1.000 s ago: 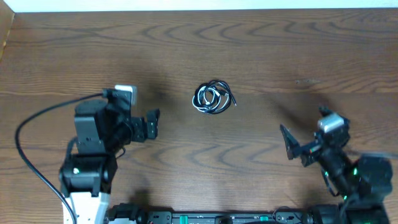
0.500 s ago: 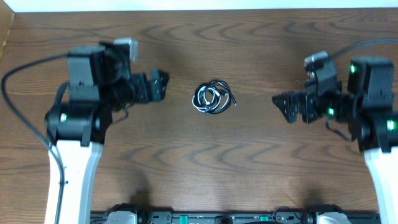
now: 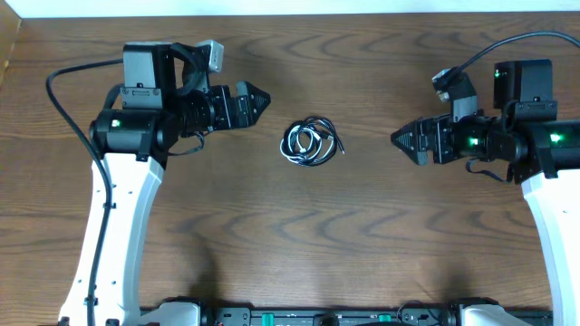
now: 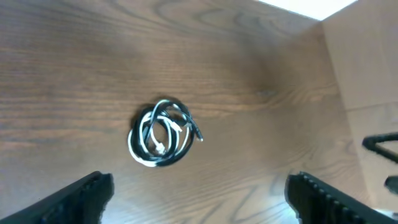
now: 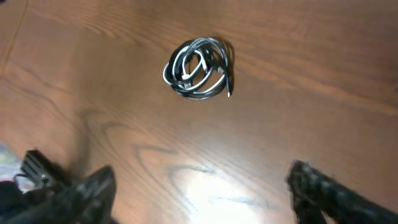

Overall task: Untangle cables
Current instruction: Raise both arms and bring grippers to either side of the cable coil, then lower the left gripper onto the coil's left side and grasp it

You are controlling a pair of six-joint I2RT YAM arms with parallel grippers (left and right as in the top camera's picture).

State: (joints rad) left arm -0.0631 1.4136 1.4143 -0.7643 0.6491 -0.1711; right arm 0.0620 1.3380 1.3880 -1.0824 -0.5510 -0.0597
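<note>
Black and white cables run together at the bundle's nearest edge, so the left gripper needs to move down and to the right in the overhead view onto that edge next.
The cables (image 3: 311, 143) lie as one small coiled bundle of black cords and a white cord on the brown wooden table (image 3: 308, 244), near its middle. My left gripper (image 3: 261, 98) hangs to the left of the bundle and points toward it, apart from it. My right gripper (image 3: 401, 140) faces the bundle from the right, also apart. The left wrist view has the cables (image 4: 163, 133) ahead of the left gripper (image 4: 199, 198), whose fingers stand wide open and empty. In the right wrist view the cables (image 5: 199, 67) lie beyond the open, empty right gripper (image 5: 202, 193).
Thick black arm wires (image 3: 507, 43) loop off the left arm (image 3: 63, 81) and the right arm. A white strip runs along the table's far edge (image 3: 290, 7). A light board (image 3: 7, 45) stands at the far left corner.
Both arms have swung up from the table's front edge toward its middle. Their grippers now point inward at the bundle from either side. The cables have not moved.
</note>
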